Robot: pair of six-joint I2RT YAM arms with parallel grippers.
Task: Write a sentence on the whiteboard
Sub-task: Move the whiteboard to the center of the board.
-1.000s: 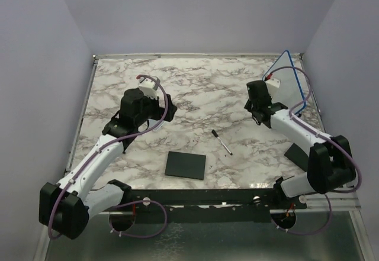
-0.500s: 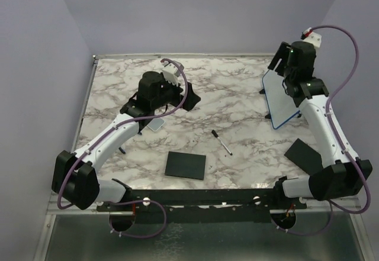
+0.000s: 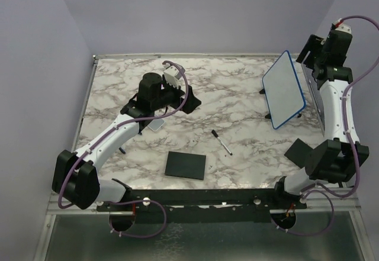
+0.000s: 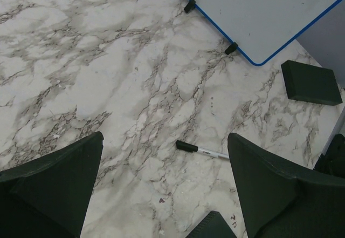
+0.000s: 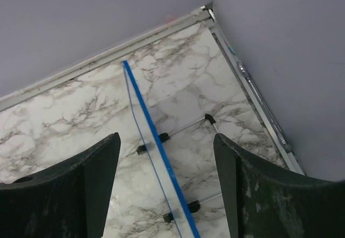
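Observation:
My right gripper should move back and down, with its fingers on both sides of the edge's middle (image 3: pixel 297 76) (image 5: pixel 186 211), because the propped board's thin top edge stands clear with space on both sides.
The whiteboard (image 3: pixel 284 89), white with a blue rim, stands propped on its black feet at the far right of the marble table. It also shows in the left wrist view (image 4: pixel 259 11) and edge-on from above in the right wrist view (image 5: pixel 156 141). The sentence is out of view; the face that shows looks blank. A capped marker (image 3: pixel 222 142) lies on the table mid-front, seen too between the left fingers (image 4: pixel 202 150). My left gripper (image 3: pixel 188 102) (image 4: pixel 164 136) hovers open and holds nothing. Above and behind the board my right gripper (image 3: pixel 307 52) (image 5: pixel 166 136) hangs open, holding nothing.
A black square pad (image 3: pixel 186 164) lies near the front middle. A second black block (image 3: pixel 299 152) (image 4: pixel 311 82) sits front right beside the right arm. A small pale tile (image 3: pixel 155 123) lies under the left arm. Walls close in the far right corner (image 5: pixel 210 8).
The right arm rose from beside the board to the far right corner and its jaws opened. The board now stands free, facing left. The left arm reached further in, then held still.

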